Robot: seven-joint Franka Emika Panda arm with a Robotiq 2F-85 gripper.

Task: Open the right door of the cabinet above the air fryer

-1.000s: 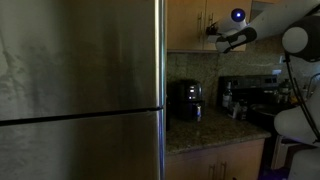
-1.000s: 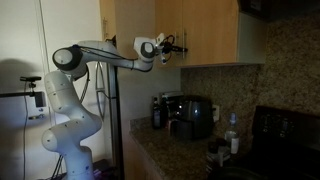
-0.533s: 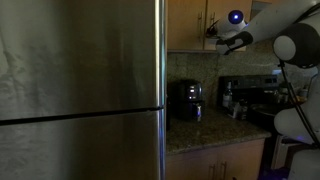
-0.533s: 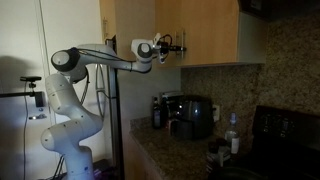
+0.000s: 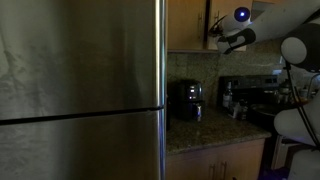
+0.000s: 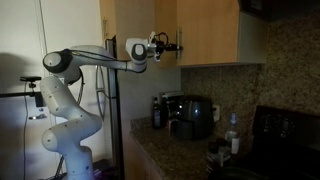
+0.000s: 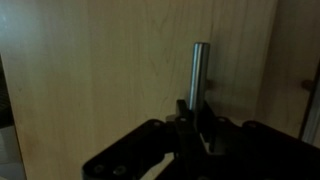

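Observation:
My gripper swings back and away from the wall cabinet next, pulling the metal bar handle (image 6: pixel 179 28) (image 7: pixel 200 70) along before letting go, as the door is barely open.
My gripper (image 7: pixel 196 118) is shut on the slim metal bar handle (image 7: pixel 200 70) of the right door (image 7: pixel 90 70), a honey-brown wooden panel. In both exterior views the gripper (image 6: pixel 168 44) (image 5: pixel 222 38) is at the middle front of the wall cabinet (image 5: pixel 185 25). The right door (image 6: pixel 210 30) stands slightly ajar, with a dark gap at its handle edge. The squat black air fryer (image 6: pixel 192 115) (image 5: pixel 186 100) sits on the counter below.
A big steel fridge (image 5: pixel 80 90) fills the near side of an exterior view. Bottles (image 6: pixel 232 132) and a black-and-silver machine (image 5: pixel 238 97) stand on the granite counter (image 5: pixel 215 128). A black stove (image 6: pixel 285 125) is beside them. The arm's base (image 6: pixel 89 174) stands beside the counter.
The gripper has pulled back with the handle in it. The right door has swung a little out from the cabinet front and the dark gap at its edge has widened.

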